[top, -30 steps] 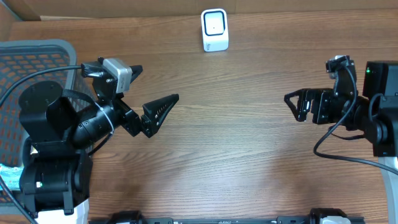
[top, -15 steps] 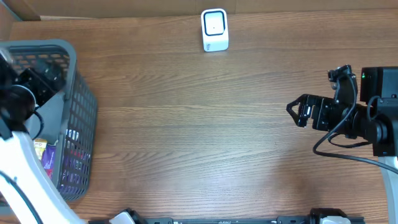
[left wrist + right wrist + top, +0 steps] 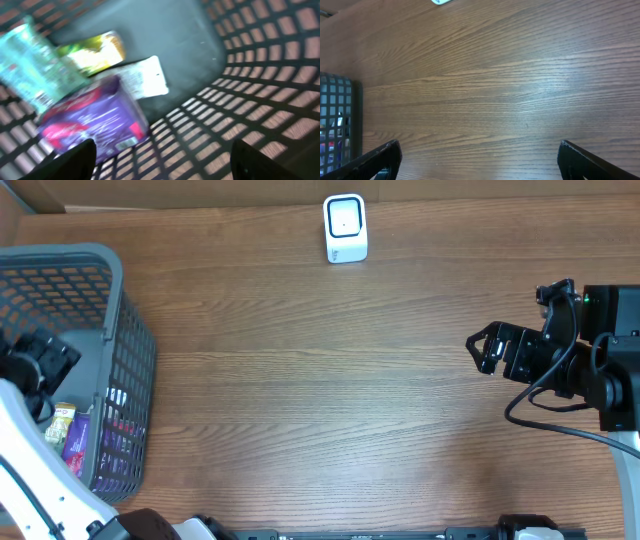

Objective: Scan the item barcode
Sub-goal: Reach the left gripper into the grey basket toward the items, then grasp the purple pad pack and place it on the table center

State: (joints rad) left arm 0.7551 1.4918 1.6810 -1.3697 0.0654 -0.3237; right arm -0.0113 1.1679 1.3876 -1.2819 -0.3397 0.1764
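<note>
I should next move my open left gripper down and back toward my base onto the purple pack [image 3: 97, 120], because it lies uncovered on top of the white pack [image 3: 145, 77].
My left gripper [image 3: 48, 363] reaches down into the grey mesh basket [image 3: 130, 370] at the left edge. In the left wrist view its jaws [image 3: 165, 165] stand open over the basket floor with nothing between them. Just beyond them lies a purple pack [image 3: 90, 120] with a barcode on its near end. Further in are a teal packet [image 3: 30, 65], a yellow-green packet [image 3: 95, 52] and a white packet [image 3: 145, 77]. The white scanner [image 3: 345, 228] stands at the back middle of the table. My right gripper [image 3: 485, 348] hovers open and empty over bare wood at the right.
The basket's mesh wall [image 3: 260, 75] rises close on the right of my left gripper. In the right wrist view, open jaws [image 3: 482, 162] face the wooden tabletop [image 3: 495, 75], with the basket [image 3: 337, 115] far left and the scanner's edge [image 3: 440, 1] at the top.
My left arm has swung from over the table leftwards and down into the basket, its jaws narrowing a little. The right gripper has drifted slightly to the right.
</note>
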